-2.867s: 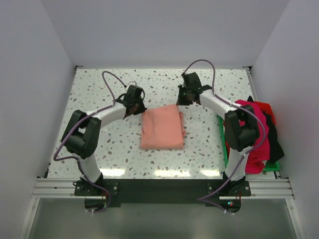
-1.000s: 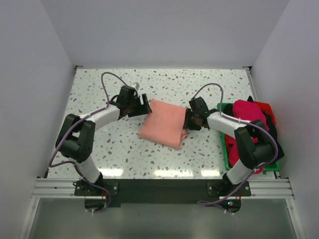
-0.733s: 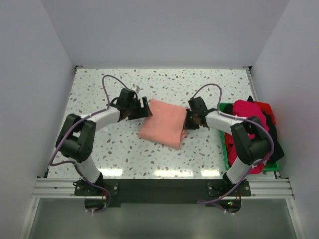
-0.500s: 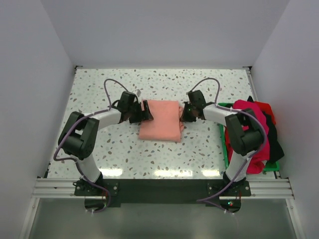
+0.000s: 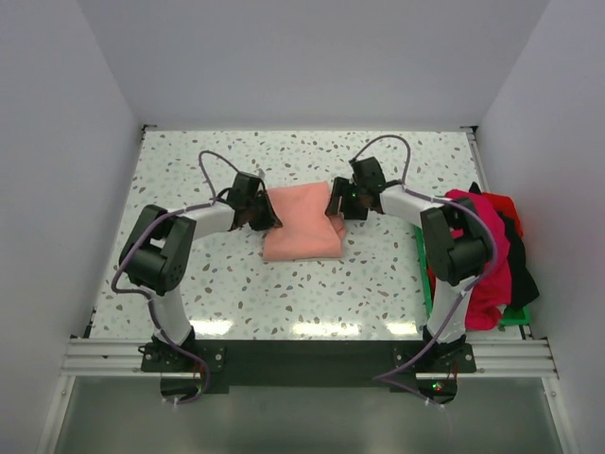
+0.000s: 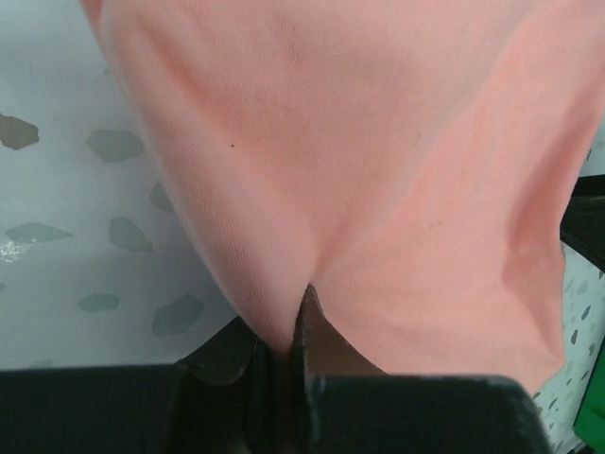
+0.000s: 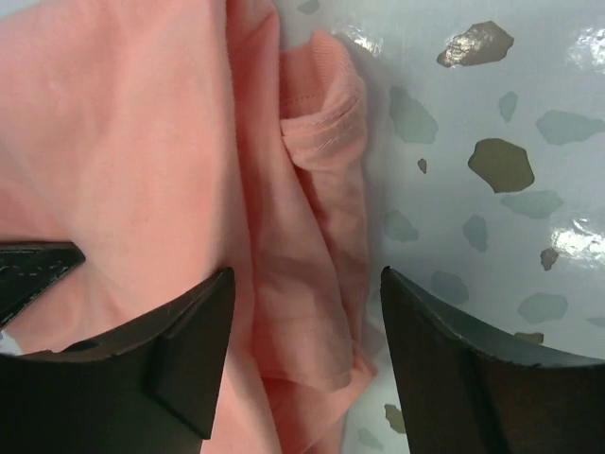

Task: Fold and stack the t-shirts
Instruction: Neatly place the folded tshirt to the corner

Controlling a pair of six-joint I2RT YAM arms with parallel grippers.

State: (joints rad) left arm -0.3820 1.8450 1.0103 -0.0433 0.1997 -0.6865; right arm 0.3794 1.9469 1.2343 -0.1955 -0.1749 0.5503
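My left gripper will pull the pink shirt (image 7: 142, 142) outward and to the left in the top view to the far corner of the table, then let it go, because that corner is bare.
A salmon-pink t-shirt (image 5: 301, 225), folded into a rectangle, lies on the speckled table (image 5: 189, 170) between my two grippers. My left gripper (image 5: 261, 211) is at the shirt's left edge; in the left wrist view it (image 6: 288, 326) is shut, pinching a ridge of the pink cloth (image 6: 359, 170). My right gripper (image 5: 337, 200) is at the shirt's far right corner. The right wrist view shows it (image 7: 307, 284) open, its fingers (image 7: 189, 350) straddling the layered edge of the pink shirt (image 7: 142, 142). Other t-shirts in magenta, red and black (image 5: 484, 241) are heaped at the right.
The heap of shirts sits in a green tray (image 5: 423, 274) against the right wall. White walls close in the table on the left, far and right sides. Both arms reach inward from their bases at the near edge.
The pink shirt, earlier skewed, now lies square and further back. My left gripper has closed on its left edge. My right gripper has opened and moved to the far right corner.
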